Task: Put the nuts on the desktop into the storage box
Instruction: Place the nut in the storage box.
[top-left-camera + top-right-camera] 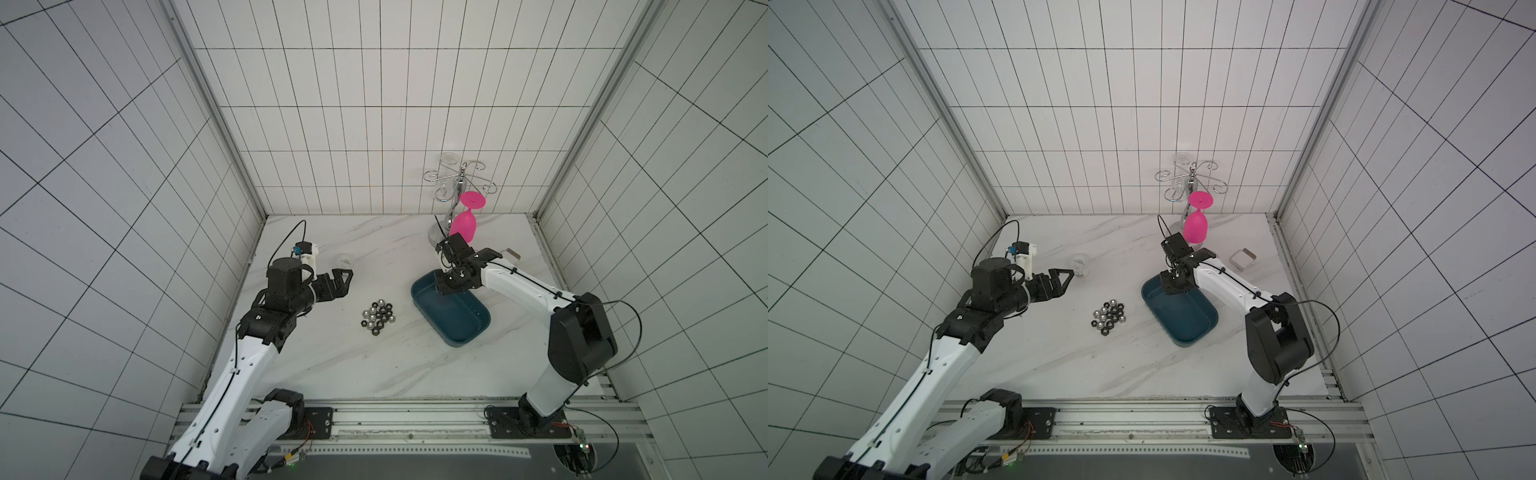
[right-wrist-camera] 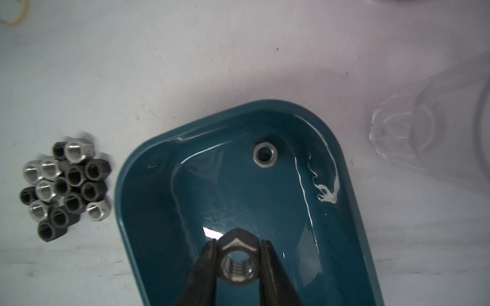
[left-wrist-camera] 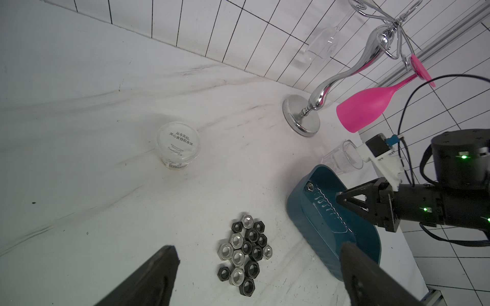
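My right gripper lowers toward the box's bare bottom (image 2: 257, 184) beside the resting silver nut next and releases there. The held nut still hangs high above the box.
A tight cluster of silver and black nuts (image 1: 377, 318) (image 1: 1108, 318) (image 2: 66, 188) lies on the white marble desktop (image 1: 332, 365), left of the teal storage box (image 1: 457, 322) (image 1: 1185, 322) (image 2: 185, 127). My right gripper (image 2: 238, 242) (image 1: 446, 286) hangs over the box's far end, shut on a silver nut (image 2: 237, 262). Another silver nut (image 2: 265, 153) (image 3: 309, 188) rests inside the box near its far corner. My left gripper (image 3: 256, 249) (image 1: 348, 273) is open and holds nothing; it hovers left of and behind the cluster (image 3: 245, 254).
A clear plastic cup (image 1: 345, 261) (image 3: 177, 144) stands just beyond the left gripper. At the back right is a chrome glass rack (image 3: 302, 116) with a pink goblet (image 1: 464, 224) hanging from it. A clear glass (image 2: 424, 127) stands upright beside the box. A small white box (image 1: 1243, 259) sits far right.
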Robot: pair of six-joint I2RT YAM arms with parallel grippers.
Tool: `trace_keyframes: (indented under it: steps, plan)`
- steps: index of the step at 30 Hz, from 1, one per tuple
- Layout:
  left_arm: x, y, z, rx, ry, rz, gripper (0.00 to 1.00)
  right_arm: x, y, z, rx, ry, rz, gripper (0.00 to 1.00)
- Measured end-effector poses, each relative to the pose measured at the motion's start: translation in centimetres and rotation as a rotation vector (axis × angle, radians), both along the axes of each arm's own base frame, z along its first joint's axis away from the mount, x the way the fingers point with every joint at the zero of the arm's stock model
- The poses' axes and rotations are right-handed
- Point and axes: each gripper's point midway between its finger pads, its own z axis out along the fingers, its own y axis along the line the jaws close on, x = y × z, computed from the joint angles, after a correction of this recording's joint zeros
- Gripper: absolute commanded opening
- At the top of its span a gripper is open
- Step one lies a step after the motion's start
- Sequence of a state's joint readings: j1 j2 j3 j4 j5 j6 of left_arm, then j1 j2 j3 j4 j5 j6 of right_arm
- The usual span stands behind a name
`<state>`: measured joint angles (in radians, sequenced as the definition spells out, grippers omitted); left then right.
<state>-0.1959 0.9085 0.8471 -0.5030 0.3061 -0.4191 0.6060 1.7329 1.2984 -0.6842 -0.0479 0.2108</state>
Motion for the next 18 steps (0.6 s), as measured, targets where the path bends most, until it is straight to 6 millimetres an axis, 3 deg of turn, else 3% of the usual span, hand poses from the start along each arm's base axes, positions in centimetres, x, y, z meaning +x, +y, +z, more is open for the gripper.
trace_keyframes:
  steps: [12, 15, 18]
  plan:
    - [0.0, 0.0, -0.1, 0.013, -0.004, -0.01, 0.99, 0.3, -1.1, -6.0, -0.092, 0.118, 0.001, 0.23]
    - [-0.2, 0.1, -0.6, 0.034, 0.008, -0.013, 0.99, 1.2, -1.2, -6.8, -0.106, 0.13, 0.001, 0.25]
    - [-0.4, 0.3, -0.8, 0.05, 0.016, -0.01, 0.98, 2.3, -1.1, -6.5, -0.105, 0.111, 0.004, 0.29]
